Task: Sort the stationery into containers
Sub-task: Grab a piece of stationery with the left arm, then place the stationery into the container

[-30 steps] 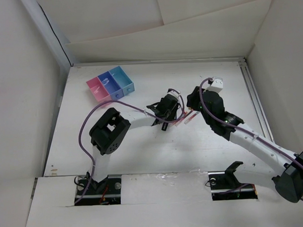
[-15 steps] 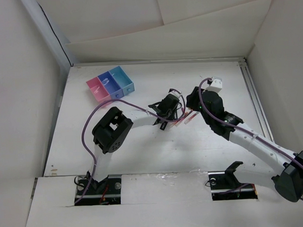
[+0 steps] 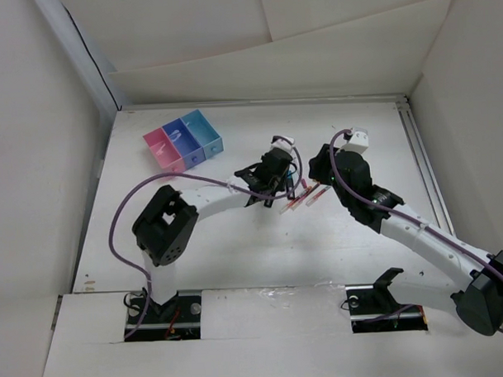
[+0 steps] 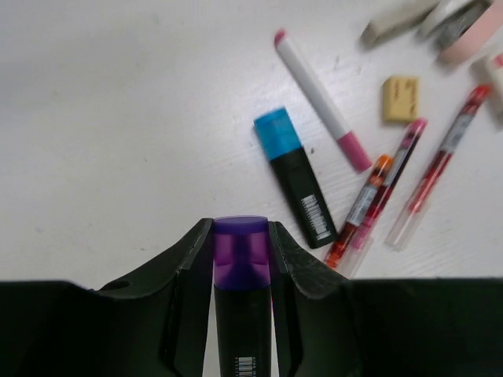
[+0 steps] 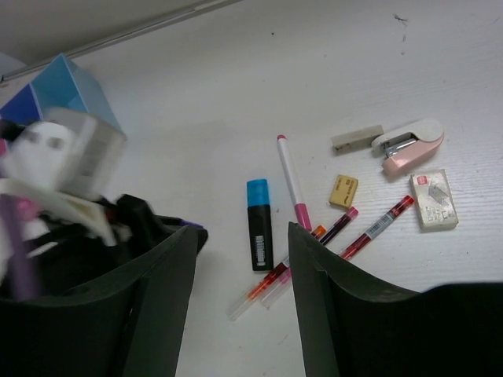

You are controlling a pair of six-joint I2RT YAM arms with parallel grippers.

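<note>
The empty pink container (image 3: 163, 149) is to the left of my left gripper in the top view, so I need to swing that gripper over to it next and let go of the black marker inside.
My left gripper (image 4: 241, 228) is shut on a black marker with a purple cap (image 4: 240, 243) and holds it above the table. In the top view it (image 3: 268, 181) hovers left of the loose stationery (image 3: 305, 196). On the table lie a blue-capped black marker (image 4: 292, 174), a white pen with pink ends (image 4: 318, 98), several red pens (image 4: 369, 208) and a yellow eraser (image 4: 401, 98). My right gripper (image 5: 242, 236) is open and empty above the same pile (image 5: 258, 224). The pink (image 3: 161, 147), purple-blue (image 3: 182, 137) and light blue (image 3: 203, 128) containers stand at the back left.
A grey eraser (image 5: 356, 139), a pink stapler (image 5: 409, 145) and a small white box (image 5: 434, 199) lie at the right of the pile. White walls close in the table on the left, back and right. The left arm's purple cable (image 3: 120, 218) loops out to the left.
My left gripper has risen and moved back and slightly left with the purple-capped marker. Its elbow has swung left. The right arm has not moved.
</note>
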